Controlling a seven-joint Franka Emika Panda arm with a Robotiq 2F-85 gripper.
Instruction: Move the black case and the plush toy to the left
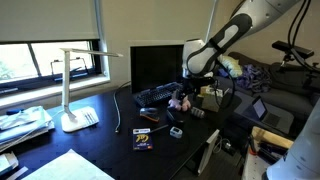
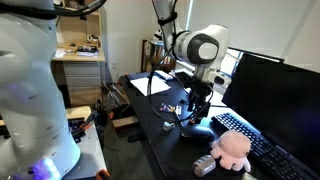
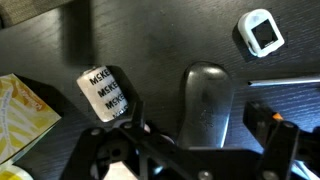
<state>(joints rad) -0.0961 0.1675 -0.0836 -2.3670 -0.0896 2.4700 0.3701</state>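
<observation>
My gripper should first move forward and down over the dark glossy case to get it between its open fingers, and then close on it.
The black case is a long dark glossy object lying on the black desk, seen in the wrist view between my fingers. My gripper is open well above it, one finger on each side, not touching it. In an exterior view the gripper hangs over the case. The pink plush toy sits on the desk in front of the keyboard, a little beyond the gripper. It also shows in an exterior view, right beside the gripper.
A white labelled cylinder, a small white square device and a yellow packet lie around the case. A keyboard and monitor stand behind. A white desk lamp stands on the far side of the desk.
</observation>
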